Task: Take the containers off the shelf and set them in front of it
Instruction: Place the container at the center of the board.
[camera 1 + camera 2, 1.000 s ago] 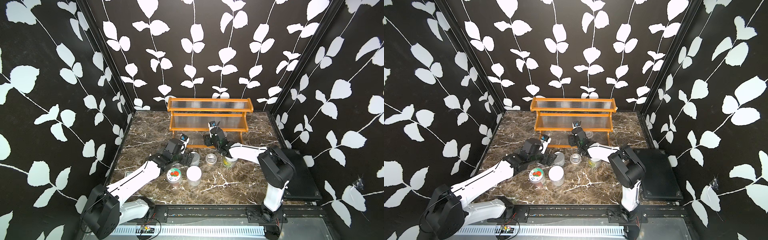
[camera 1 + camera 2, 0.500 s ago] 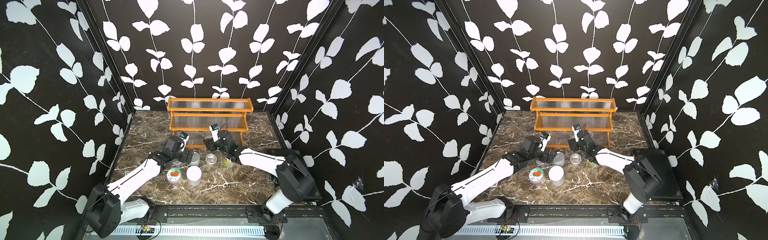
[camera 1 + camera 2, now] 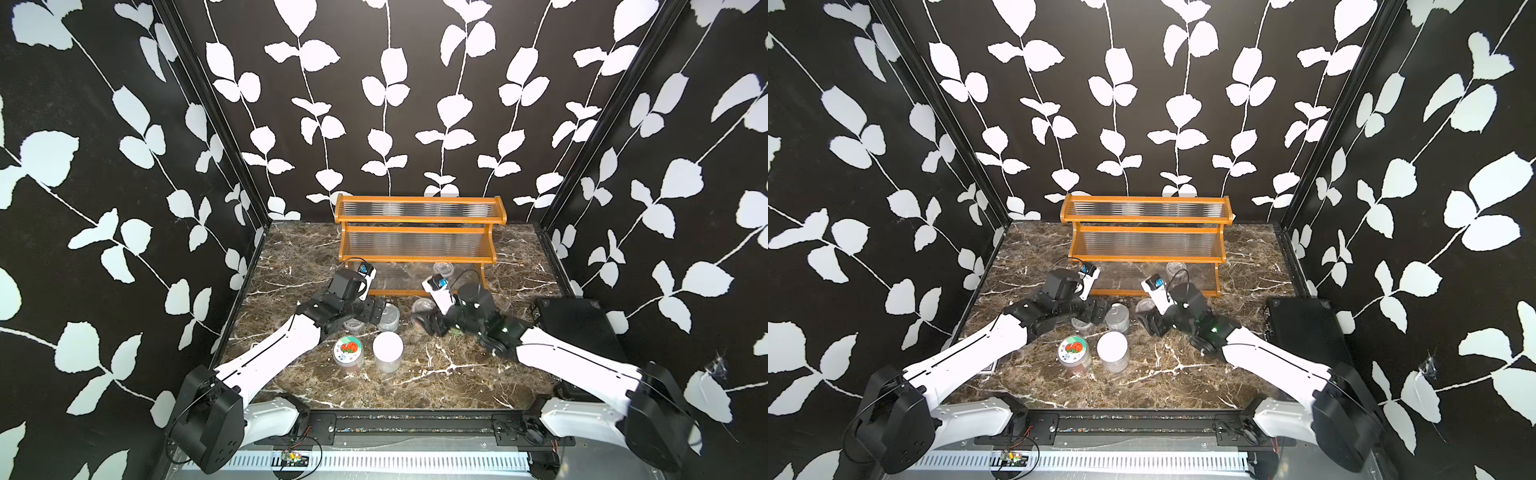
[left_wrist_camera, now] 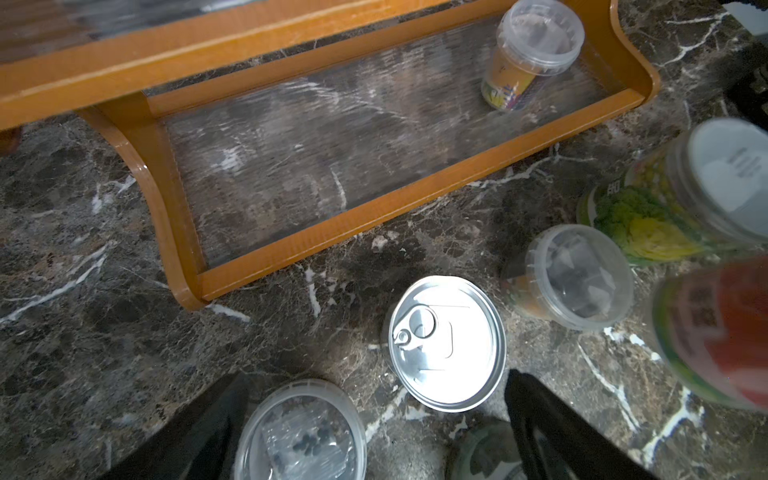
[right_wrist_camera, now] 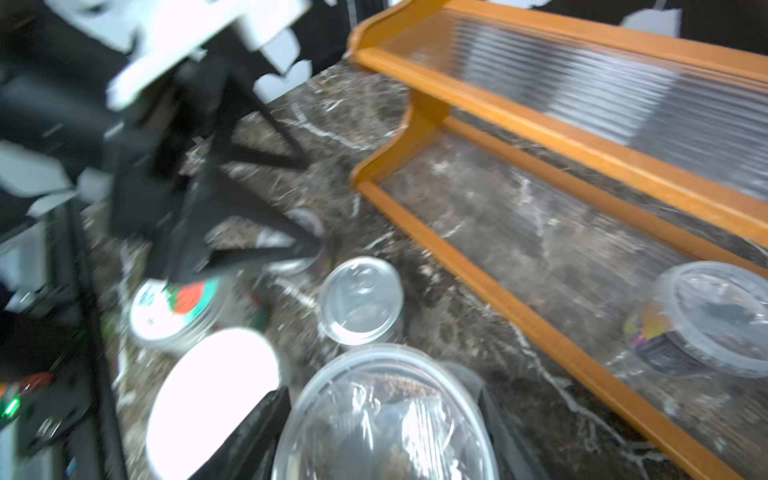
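Observation:
My right gripper will next move the cup back and down and let it go on the bare marble beside the white-lid jar, because the marble is below the cup and back from it.
The orange-brown shelf [image 3: 415, 227] [image 3: 1146, 227] stands at the back; one clear lidded cup [image 3: 443, 268] [image 4: 536, 50] rests on its lowest tier. In front of it stand a silver can [image 3: 390, 316] [image 4: 446, 343], a strawberry-lid jar [image 3: 348, 351], a white-lid jar [image 3: 387, 351], a yellow-green jar [image 4: 648, 220] and a clear cup [image 3: 422, 305] [image 4: 569, 276]. My left gripper [image 3: 374, 313] [image 4: 374, 436] is open beside the can, over another clear cup [image 4: 301, 432]. My right gripper [image 3: 424, 322] [image 5: 380, 432] is shut on a clear-lidded cup [image 5: 382, 419], right of the can.
A black pad [image 3: 573, 328] lies at the table's right edge beside my right arm. The containers crowd the middle strip between both wrists. Black walls with white leaves enclose three sides. Bare marble [image 3: 436, 382] lies toward the front edge.
My right wrist has drawn back from the shelf toward the front and its arm has swung out to the right. The left gripper has stayed open, almost in place.

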You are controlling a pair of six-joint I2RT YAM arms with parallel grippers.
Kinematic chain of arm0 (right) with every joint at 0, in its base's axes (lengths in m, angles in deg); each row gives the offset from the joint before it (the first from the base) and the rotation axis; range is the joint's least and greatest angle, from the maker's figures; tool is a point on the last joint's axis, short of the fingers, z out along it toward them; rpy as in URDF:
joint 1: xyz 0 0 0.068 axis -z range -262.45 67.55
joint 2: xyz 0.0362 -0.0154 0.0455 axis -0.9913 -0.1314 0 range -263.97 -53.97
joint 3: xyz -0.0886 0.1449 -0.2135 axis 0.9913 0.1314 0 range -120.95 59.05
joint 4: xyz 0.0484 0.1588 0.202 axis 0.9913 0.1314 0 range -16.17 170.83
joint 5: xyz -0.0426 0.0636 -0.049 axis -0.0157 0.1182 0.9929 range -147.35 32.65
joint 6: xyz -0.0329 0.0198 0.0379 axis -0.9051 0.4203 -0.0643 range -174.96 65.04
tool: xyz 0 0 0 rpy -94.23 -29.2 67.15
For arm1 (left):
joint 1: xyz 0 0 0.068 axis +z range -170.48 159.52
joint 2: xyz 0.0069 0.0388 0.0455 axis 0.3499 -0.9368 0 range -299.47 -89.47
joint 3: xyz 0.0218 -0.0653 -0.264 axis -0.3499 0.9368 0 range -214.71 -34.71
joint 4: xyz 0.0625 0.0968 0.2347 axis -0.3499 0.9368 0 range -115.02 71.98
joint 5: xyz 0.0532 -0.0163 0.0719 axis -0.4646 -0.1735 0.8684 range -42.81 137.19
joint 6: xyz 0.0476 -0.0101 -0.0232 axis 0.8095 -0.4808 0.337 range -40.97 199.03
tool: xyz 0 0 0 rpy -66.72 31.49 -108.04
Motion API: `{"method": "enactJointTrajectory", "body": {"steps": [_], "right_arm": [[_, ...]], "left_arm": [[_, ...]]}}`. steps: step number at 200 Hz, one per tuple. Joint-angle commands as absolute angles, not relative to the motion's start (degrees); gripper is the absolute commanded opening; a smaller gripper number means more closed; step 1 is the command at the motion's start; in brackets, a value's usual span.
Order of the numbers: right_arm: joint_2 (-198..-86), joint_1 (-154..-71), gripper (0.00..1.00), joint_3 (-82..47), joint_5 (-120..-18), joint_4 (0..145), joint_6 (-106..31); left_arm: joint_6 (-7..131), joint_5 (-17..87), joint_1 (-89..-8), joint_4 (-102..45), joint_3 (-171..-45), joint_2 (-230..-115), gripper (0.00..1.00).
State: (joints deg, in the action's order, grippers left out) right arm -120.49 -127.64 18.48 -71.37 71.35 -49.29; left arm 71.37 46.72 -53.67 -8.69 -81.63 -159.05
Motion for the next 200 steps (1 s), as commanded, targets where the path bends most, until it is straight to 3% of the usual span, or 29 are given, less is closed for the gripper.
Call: {"method": "enactJointTrajectory", "body": {"steps": [1, 76, 151, 200], "right_arm": [[-117.13, -128.71, 0.59, 22.04, -77.78, 75.04, -54.99], [-118.89, -132.30, 0.59, 30.25, -76.30, 72.31, -63.88], [-126.88, -133.25, 0.59, 33.58, -73.34, 59.99, -60.76], [-128.84, -133.20, 0.66, 34.46, -72.05, 57.54, -60.77]], "left_arm": [[72.09, 45.95, -53.08, -7.98, -83.22, -159.04, 0.99], [72.34, 45.52, -52.82, -7.27, -84.52, -159.86, 0.99], [72.44, 45.38, -52.74, -6.75, -84.24, -159.41, 0.99], [72.43, 44.99, -52.71, -7.17, -83.94, -159.94, 0.99]]}}
